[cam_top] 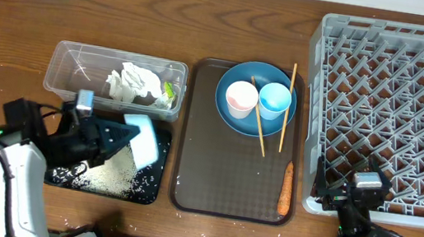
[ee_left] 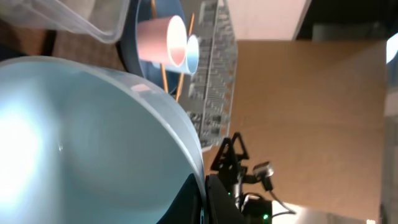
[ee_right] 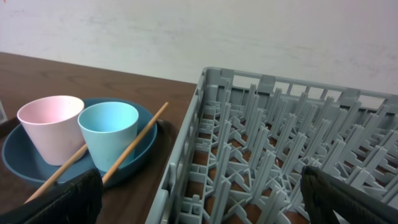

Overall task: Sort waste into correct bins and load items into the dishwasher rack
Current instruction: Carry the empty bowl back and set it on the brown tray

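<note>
My left gripper moves from the black tray (cam_top: 156,187) over the brown tray's open part next and lowers the bowl level.
My left gripper (cam_top: 128,136) is shut on the rim of the small light-blue bowl (cam_top: 142,140), held tilted over the black tray (cam_top: 156,187), where loose rice grains (cam_top: 112,175) lie. The bowl (ee_left: 93,137) fills the left wrist view, with the fingers (ee_left: 205,199) pinching its edge. The clear tub (cam_top: 64,73) holds the napkin (cam_top: 136,81) and green wrapper (cam_top: 169,92). The dark-blue plate (cam_top: 234,76) carries the pink cup (cam_top: 241,98), light-blue cup (cam_top: 274,99) and two chopsticks (cam_top: 287,104). The carrot (cam_top: 286,187) lies on the brown tray. My right gripper (cam_top: 343,174) is open and empty at the grey rack's (cam_top: 406,96) front-left corner.
The brown serving tray (cam_top: 220,178) sits between the bins and the rack. A few rice grains lie on the table in front of the black tray. In the right wrist view the rack (ee_right: 280,143) is ahead, with the cups (ee_right: 109,134) to its left.
</note>
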Controlling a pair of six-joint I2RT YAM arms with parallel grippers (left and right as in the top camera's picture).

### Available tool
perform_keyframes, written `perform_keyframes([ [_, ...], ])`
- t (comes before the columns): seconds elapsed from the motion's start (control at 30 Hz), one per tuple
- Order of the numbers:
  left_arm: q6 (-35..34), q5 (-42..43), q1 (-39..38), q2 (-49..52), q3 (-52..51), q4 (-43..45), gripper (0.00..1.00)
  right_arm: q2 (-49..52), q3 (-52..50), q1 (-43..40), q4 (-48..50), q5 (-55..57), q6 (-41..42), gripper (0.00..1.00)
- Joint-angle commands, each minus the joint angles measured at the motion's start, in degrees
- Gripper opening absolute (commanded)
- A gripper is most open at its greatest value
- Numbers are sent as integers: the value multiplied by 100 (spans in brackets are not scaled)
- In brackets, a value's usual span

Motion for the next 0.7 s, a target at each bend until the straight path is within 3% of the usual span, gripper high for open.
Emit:
perform_keyframes([
  [0.0,-715,-387,-382,-157,20,341,6,-31,-9,31,-17,-4,-35,99],
  [0.27,-2621,-1445,-1700,-634,20,1753,6,-31,-9,31,-17,-4,-35,99],
  [0.43,-3705,-2428,-2933,-933,20,2643,6,-31,-9,31,-17,-4,-35,99],
  [0.67,-4435,-4463,-5005,-907,20,3515,6,-31,-9,31,-17,-4,-35,99],
])
